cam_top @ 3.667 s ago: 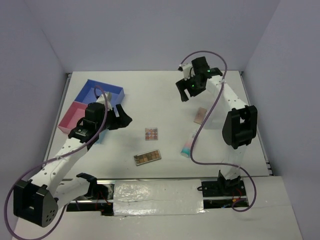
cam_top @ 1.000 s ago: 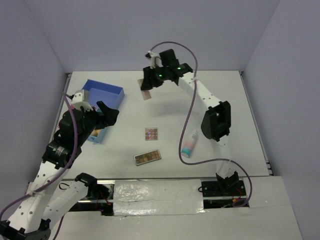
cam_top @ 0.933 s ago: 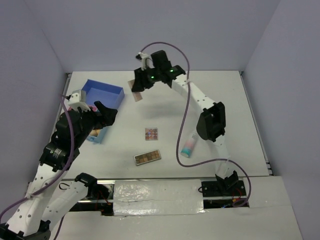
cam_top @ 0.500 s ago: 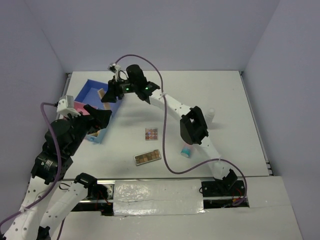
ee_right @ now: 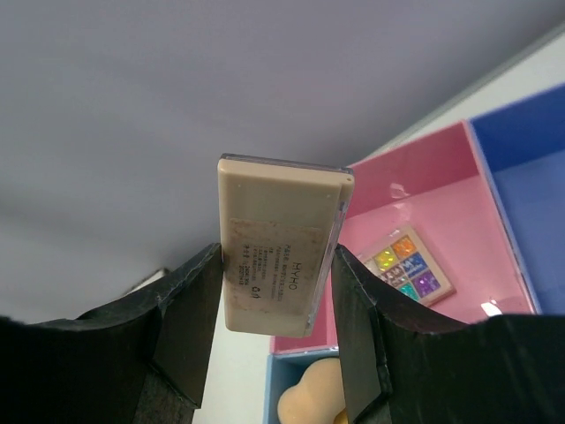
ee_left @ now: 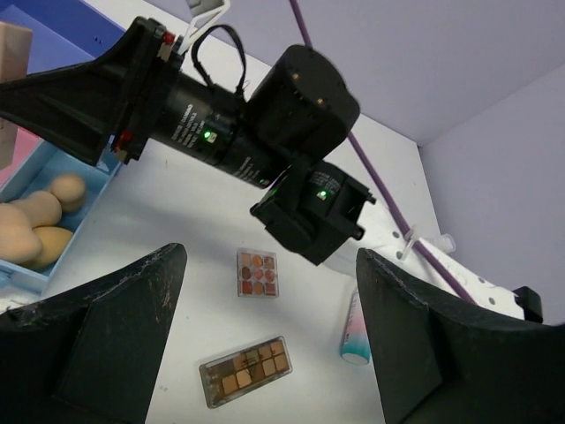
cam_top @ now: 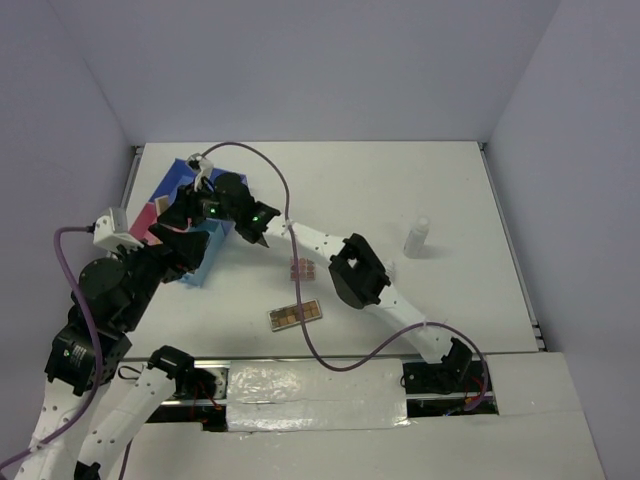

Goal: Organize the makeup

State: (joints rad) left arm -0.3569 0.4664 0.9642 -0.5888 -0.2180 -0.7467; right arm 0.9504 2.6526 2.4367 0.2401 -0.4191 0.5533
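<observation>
I will turn my right gripper slightly and lower it toward the tray's bare bottom beside the eyeshadow palette in the pink section [ee_right: 459,212] to let go of the compact.
My right gripper [ee_right: 275,265] is shut on the beige compact [ee_right: 281,221], held upright above the tray's pink compartment [ee_right: 459,212]. A multicolour eyeshadow palette [ee_right: 407,266] lies in that compartment, and peach sponges [ee_right: 311,402] fill the light-blue one beside it. In the top view the right gripper [cam_top: 183,213] reaches far left over the tray [cam_top: 178,172]. My left gripper [ee_left: 269,263] hangs open and empty, high over a square palette [ee_left: 258,273], a long palette [ee_left: 246,370] and the white-pink-teal tube [ee_left: 355,331]. The white bottle [cam_top: 417,238] stands at the right.
The right arm [cam_top: 350,272] lies stretched across the table from its base to the tray, passing over the square palette [cam_top: 303,269]. The long palette [cam_top: 296,314] lies near the front edge. My left gripper [cam_top: 193,247] sits just in front of the tray's near corner.
The right arm has swung left from the back middle to above the tray, carrying the compact. The left arm has drawn back toward the near left, uncovering the tray.
</observation>
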